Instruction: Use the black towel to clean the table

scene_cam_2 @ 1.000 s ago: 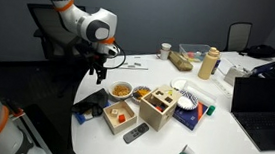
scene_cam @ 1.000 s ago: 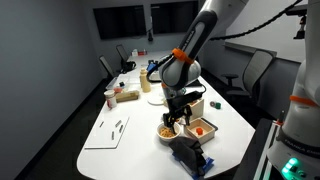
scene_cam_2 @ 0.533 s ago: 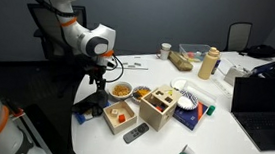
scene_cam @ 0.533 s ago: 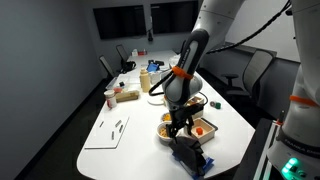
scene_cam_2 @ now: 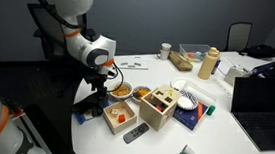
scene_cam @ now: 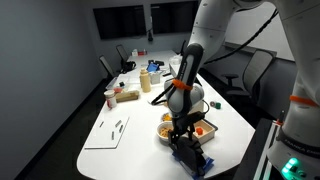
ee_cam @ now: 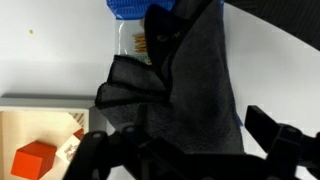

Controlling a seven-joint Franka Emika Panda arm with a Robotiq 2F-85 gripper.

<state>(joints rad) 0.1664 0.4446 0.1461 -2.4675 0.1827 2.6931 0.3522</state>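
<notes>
My gripper is open directly above the towel, which lies between its two fingers, so it should move down slightly onto the towel's crumpled middle and close there.
The black towel lies crumpled at the table's near edge; it also shows in an exterior view next to the snack bowl. In the wrist view the towel fills the middle, directly under the jaws. My gripper is open, one finger on each side of the towel, with nothing held. In both exterior views the gripper points down just above the towel. The white table is crowded on this side.
A snack bowl and a wooden tray with a red block stand beside the towel. A wooden box, remote, laptop and bottle lie further along. A white sheet lies apart.
The arm has lowered almost straight down, so the gripper is now closer over the black towel. The towel has not moved.
</notes>
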